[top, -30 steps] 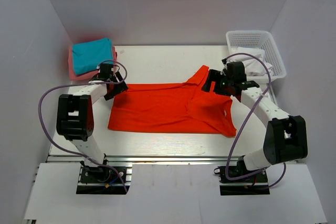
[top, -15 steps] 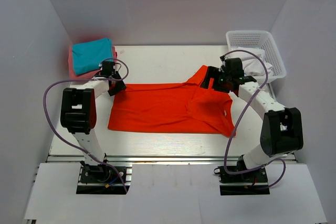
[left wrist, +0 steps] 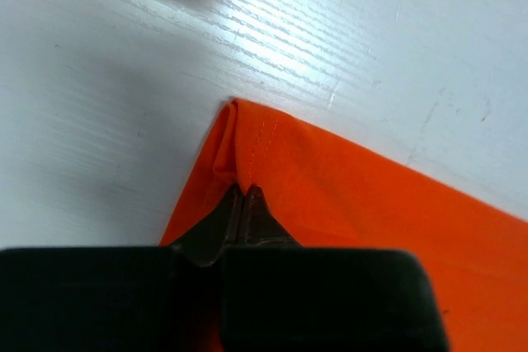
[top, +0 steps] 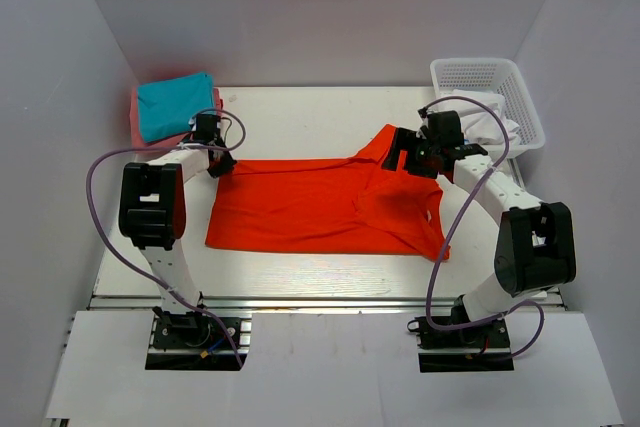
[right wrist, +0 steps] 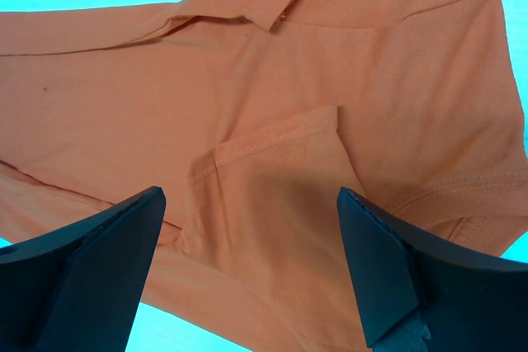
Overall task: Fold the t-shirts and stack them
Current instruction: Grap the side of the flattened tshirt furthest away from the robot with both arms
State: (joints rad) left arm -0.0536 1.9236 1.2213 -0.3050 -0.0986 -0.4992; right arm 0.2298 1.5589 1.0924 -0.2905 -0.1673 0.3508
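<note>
The shirt's other far corner is already pinched by my left gripper, so my right gripper will next move outward and down onto the far tip of the jutting sleeve (top: 389, 130).
An orange-red t-shirt (top: 320, 205) lies spread flat across the middle of the table. My left gripper (top: 222, 163) is at its far left corner, shut on the hem there; in the left wrist view the gripper (left wrist: 244, 190) pinches a small ridge of the orange-red t-shirt (left wrist: 363, 212). My right gripper (top: 408, 159) hovers open over the shirt's far right part near the collar; in the right wrist view the gripper (right wrist: 251, 197) has a folded sleeve of the orange-red t-shirt (right wrist: 272, 171) below the gap. A folded teal t-shirt (top: 174, 105) rests on a pink one (top: 146, 135) at the far left.
A white mesh basket (top: 522, 97) at the far right holds white cloth (top: 490, 119). White walls close in the table on the left, back and right. Purple cables loop from both arms.
My left gripper has closed on the shirt's far left corner. The right gripper moved slightly away from me over the shirt and stayed open.
</note>
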